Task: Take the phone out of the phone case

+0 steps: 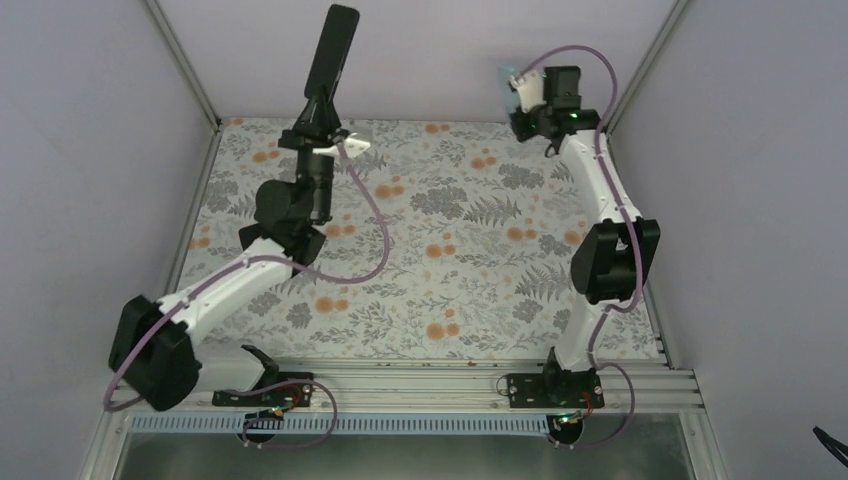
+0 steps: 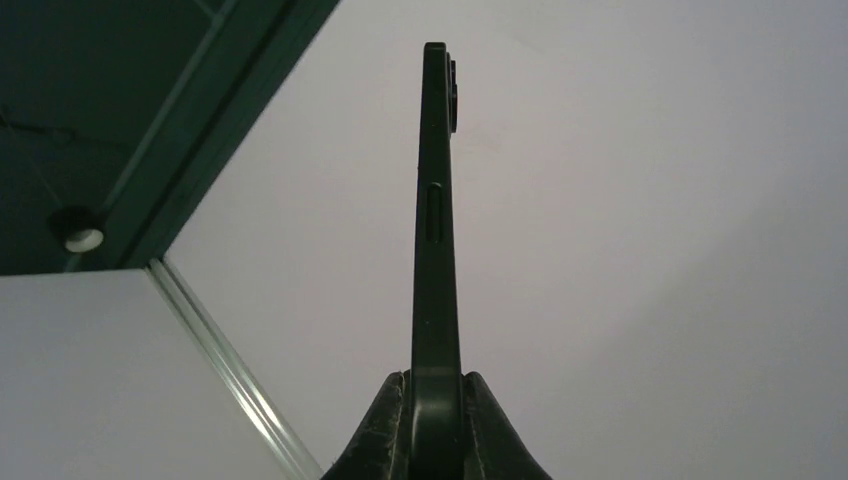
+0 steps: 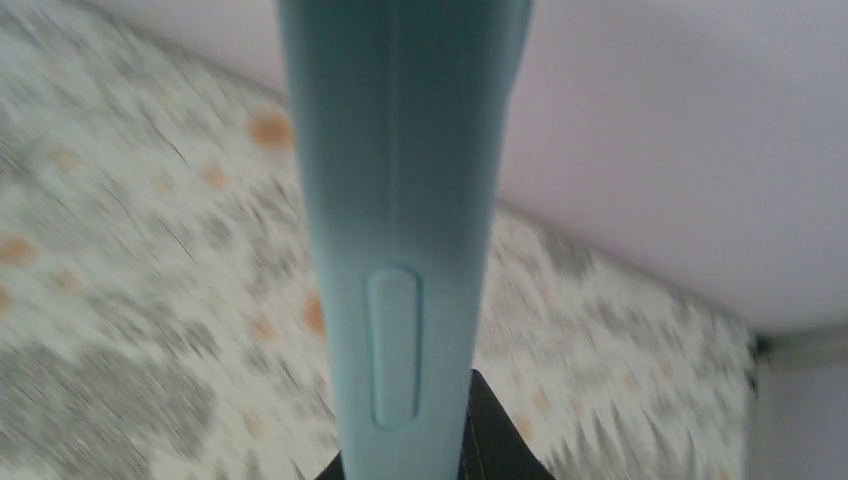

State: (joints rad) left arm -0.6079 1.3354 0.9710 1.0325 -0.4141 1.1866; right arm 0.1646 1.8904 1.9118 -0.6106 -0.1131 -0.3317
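The phone is out of its case (image 1: pixel 508 80). My left gripper needs to lower back and to the right in the top view and release the phone on the cloth's bare middle (image 1: pixel 433 252).
The dark phone (image 1: pixel 331 52) stands nearly upright in the air at the back left, out of its case. My left gripper (image 1: pixel 320 102) is shut on its lower end. The left wrist view shows the phone (image 2: pixel 436 230) edge-on, clamped between both fingers (image 2: pixel 383 435). The pale blue phone case (image 1: pixel 508 80) is high at the back right, mostly hidden behind my right gripper (image 1: pixel 522 92), which is shut on it. In the right wrist view the case (image 3: pixel 400 200) fills the middle edge-on, with a raised side button.
A floral cloth (image 1: pixel 430 250) covers the table between grey walls. Metal frame posts (image 1: pixel 185 60) stand at the back corners. Purple cables loop off both arms. A metal rail (image 1: pixel 450 375) runs along the near edge by the arm bases.
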